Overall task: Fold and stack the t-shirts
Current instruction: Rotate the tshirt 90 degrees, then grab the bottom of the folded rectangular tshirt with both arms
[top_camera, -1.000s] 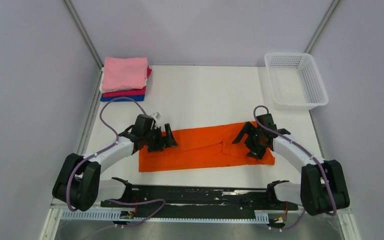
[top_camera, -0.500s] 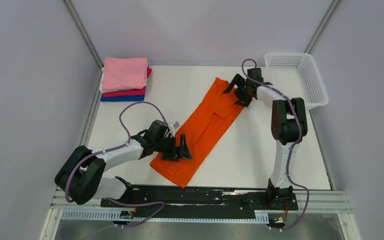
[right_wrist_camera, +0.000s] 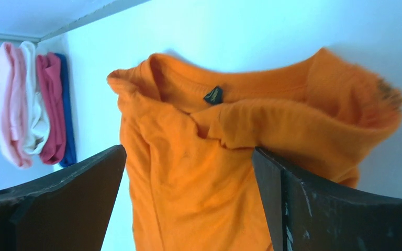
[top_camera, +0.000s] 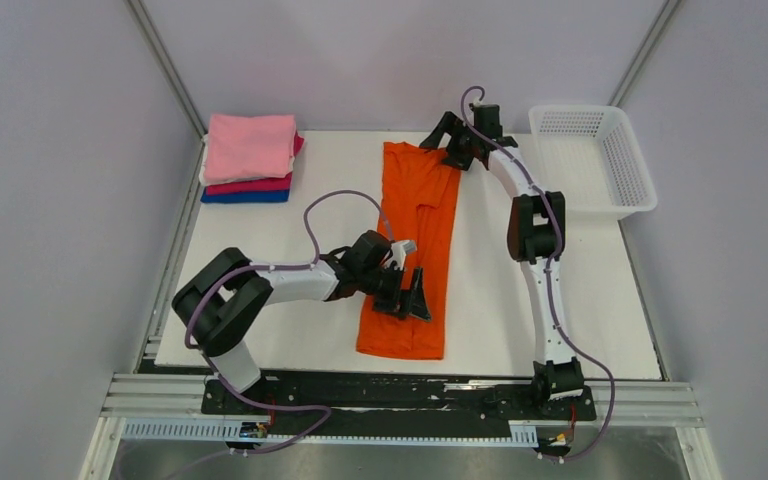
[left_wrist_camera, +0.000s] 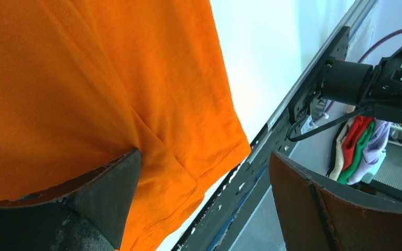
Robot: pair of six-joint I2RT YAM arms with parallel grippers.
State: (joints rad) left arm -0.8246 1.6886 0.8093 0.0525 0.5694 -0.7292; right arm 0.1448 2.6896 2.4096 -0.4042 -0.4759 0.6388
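I will next move my left gripper back and left in the top view, onto the t-shirt hem's near corner (top_camera: 362, 347).
The orange t-shirt (top_camera: 415, 230) lies folded into a long strip running from the far edge toward the near edge. My left gripper (top_camera: 412, 296) is open over its near part, one finger resting on the cloth; the hem (left_wrist_camera: 199, 157) shows between the jaws in the left wrist view. My right gripper (top_camera: 447, 150) is open at the far collar end, and the collar with its dark label (right_wrist_camera: 213, 94) shows between the jaws. Folded pink, white, magenta and blue t-shirts (top_camera: 250, 158) are stacked at the far left, and also show in the right wrist view (right_wrist_camera: 31, 104).
A white mesh basket (top_camera: 592, 160) stands at the far right corner. The black mounting rail (top_camera: 400, 392) runs along the near edge. The enclosure walls close the table's left, far and right sides.
The orange shirt has swung from lying crosswise near the arms to lying lengthwise. My right gripper has gone to the far edge with the collar end. My left gripper has moved right to the hem end.
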